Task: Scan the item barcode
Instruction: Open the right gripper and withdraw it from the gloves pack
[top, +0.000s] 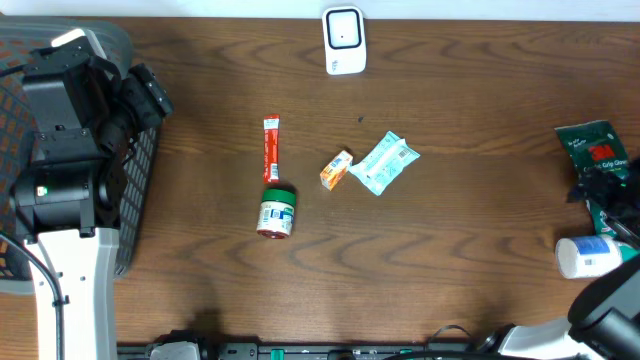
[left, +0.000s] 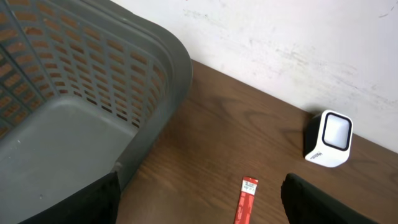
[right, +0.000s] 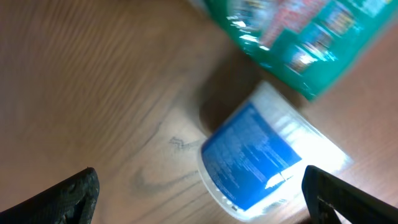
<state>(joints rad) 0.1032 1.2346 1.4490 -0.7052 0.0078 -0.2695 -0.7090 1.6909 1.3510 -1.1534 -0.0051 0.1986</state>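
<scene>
The tub lies slanted toward one finger. My right gripper comes back and down next, turning so its fingers straddle the tub's blue-labelled body (top: 592, 254) (right: 254, 157).
The white barcode scanner (top: 343, 40) stands at the table's far edge and also shows in the left wrist view as the scanner (left: 329, 138). Mid-table lie a red stick packet (top: 270, 150), a green-lidded jar (top: 277, 211), a small orange box (top: 336, 169) and a pale teal pouch (top: 384, 163). At the right edge lies a white bottle with a blue label (top: 590, 255). My right gripper (right: 205, 205) hangs open just above that bottle (right: 261, 165), which sits towards its right finger. My left gripper (left: 199, 208) is open and empty beside the basket, with the red packet (left: 245, 199) ahead of it.
A grey slotted basket (top: 135, 200) stands at the left edge under the left arm; it takes up the left part of the left wrist view. A green bag (top: 597, 150) lies just beyond the bottle, seen close as the bag (right: 298, 37). Bare wood separates the middle items from the right group.
</scene>
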